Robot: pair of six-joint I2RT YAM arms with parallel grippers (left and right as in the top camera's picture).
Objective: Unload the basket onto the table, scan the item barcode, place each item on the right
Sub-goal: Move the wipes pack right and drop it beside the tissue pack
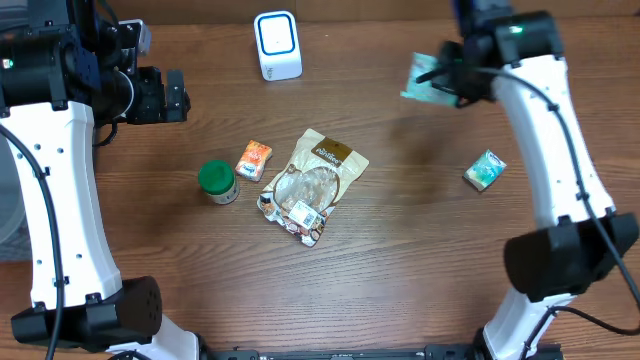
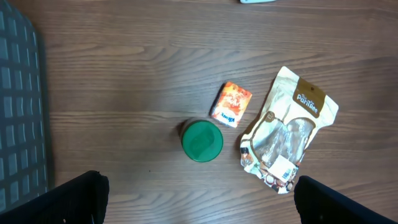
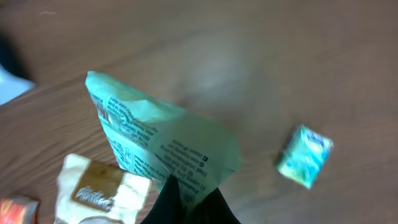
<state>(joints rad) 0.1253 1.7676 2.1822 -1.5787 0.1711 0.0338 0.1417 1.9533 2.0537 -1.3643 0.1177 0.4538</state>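
My right gripper lowers the packet back toward that box's far side next and releases it, since the wood by the teal box is empty.
My right gripper [image 1: 447, 80] is shut on a pale green printed packet [image 1: 424, 81], held up above the table at the back right. In the right wrist view the packet [image 3: 163, 144] fans out from the pinched fingers [image 3: 171, 205], its printed text facing the camera. A white scanner with a blue-rimmed window [image 1: 277, 45] stands at the back middle, well left of the packet. My left gripper [image 1: 172, 96] hangs open and empty at the far left; its dark fingertips [image 2: 74, 199] show at the bottom corners of the left wrist view.
On the table lie a green-lidded jar [image 1: 217, 181], a small orange box [image 1: 254, 160], a beige snack pouch [image 1: 313, 184] and a teal box [image 1: 485, 170]. A grey gridded surface [image 2: 22, 112] lies along the left edge.
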